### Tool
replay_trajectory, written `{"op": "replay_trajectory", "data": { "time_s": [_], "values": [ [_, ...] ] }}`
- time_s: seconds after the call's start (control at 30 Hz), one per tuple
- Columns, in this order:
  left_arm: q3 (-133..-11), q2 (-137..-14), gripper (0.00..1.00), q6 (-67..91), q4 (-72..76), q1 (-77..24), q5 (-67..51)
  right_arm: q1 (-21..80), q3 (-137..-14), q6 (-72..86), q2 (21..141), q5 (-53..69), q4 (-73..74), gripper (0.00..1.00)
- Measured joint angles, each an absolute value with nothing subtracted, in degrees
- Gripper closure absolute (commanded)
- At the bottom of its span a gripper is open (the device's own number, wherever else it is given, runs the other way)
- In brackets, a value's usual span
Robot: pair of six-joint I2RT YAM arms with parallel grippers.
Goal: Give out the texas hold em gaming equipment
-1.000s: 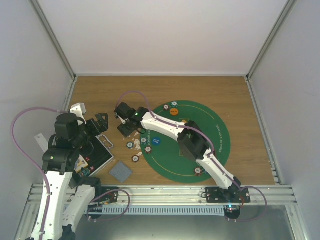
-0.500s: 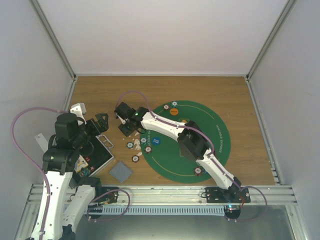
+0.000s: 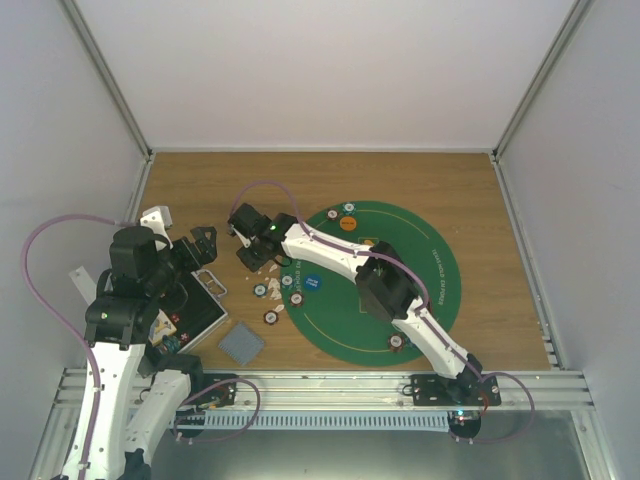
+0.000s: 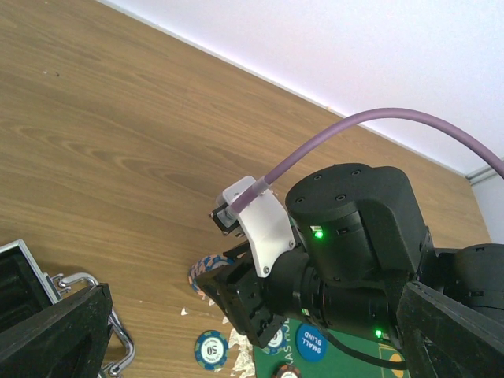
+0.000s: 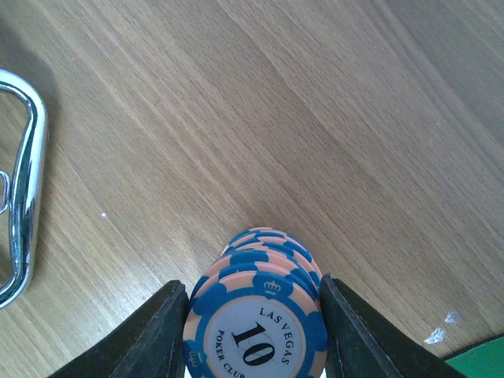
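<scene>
The right gripper carries the stack back across the mat and down next, then releases it at the mat's near edge beside the red chip [image 3: 378,350], where green is bare.
My right gripper [image 3: 251,256] is left of the green mat and shut on a short stack of pink-and-blue "10" poker chips [image 5: 256,315]. Its fingers [image 5: 161,335] press both sides of the stack, low over the wood. The stack also shows in the left wrist view [image 4: 205,268]. Loose chips [image 3: 260,290] [image 3: 271,317] lie by the mat's left edge; one is a "50" chip [image 4: 211,349]. A blue disc [image 3: 312,283] and an orange disc [image 3: 348,222] lie on the mat. Grey-backed cards [image 3: 241,343] lie near the front. My left gripper [image 3: 205,245] is open and empty above the case.
The black case [image 3: 190,310] lies open at the left, and its chrome handle [image 5: 20,189] is close to the right gripper. The green mat [image 3: 430,290] covers the table's middle and right. White paper scraps [image 3: 275,298] lie among the loose chips. Another chip [image 3: 397,342] lies near the mat's front edge.
My right gripper has closed further with the chip stack in it. The left arm has not moved.
</scene>
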State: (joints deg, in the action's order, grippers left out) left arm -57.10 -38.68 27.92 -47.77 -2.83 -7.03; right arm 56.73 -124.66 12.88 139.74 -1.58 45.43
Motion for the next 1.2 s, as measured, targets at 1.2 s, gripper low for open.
{"op": "replay_trajectory", "data": {
  "time_s": [1.2],
  "values": [
    [-57.10, -38.68, 0.01, 28.03, -47.79, -2.83, -6.50, 56.23, -90.24, 19.49, 112.66, -2.87, 47.27, 0.59]
  ]
}}
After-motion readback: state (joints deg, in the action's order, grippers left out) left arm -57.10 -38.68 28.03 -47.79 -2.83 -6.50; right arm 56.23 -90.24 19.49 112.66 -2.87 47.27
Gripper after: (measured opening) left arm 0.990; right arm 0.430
